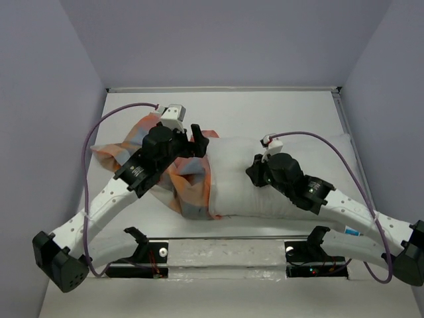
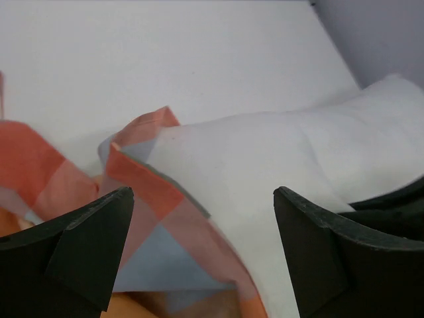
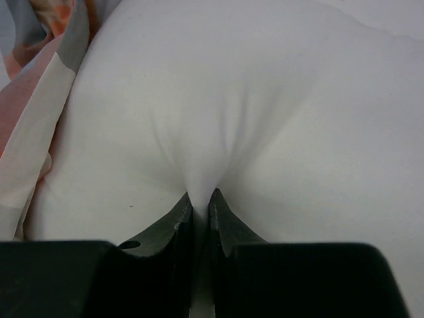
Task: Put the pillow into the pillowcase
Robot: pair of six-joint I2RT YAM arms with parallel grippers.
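Note:
The pillow's end is only just inside the pillowcase (image 1: 189,182). My left gripper will next move outward and down onto the peach edge at the pillowcase opening's far corner (image 1: 211,134).
The white pillow (image 1: 232,156) lies across the middle and right of the table. Its left end sits in the mouth of the orange, peach and light blue checked pillowcase (image 1: 189,182), which lies bunched to the left. My left gripper (image 1: 199,140) is open and hovers over the case's mouth edge, where it meets the pillow. In the left wrist view the jaws (image 2: 202,199) stand wide apart over the pillowcase (image 2: 142,175) and pillow (image 2: 278,146). My right gripper (image 1: 255,173) is shut on a pinch of the pillow's top fabric (image 3: 265,99), seen at the fingertips (image 3: 200,197). The pillowcase (image 3: 40,132) shows at the left there.
Grey walls close in the white table (image 1: 222,106) at the back and both sides. Purple cables (image 1: 99,129) arc over each arm. The arm bases and a clear rail (image 1: 218,255) run along the near edge.

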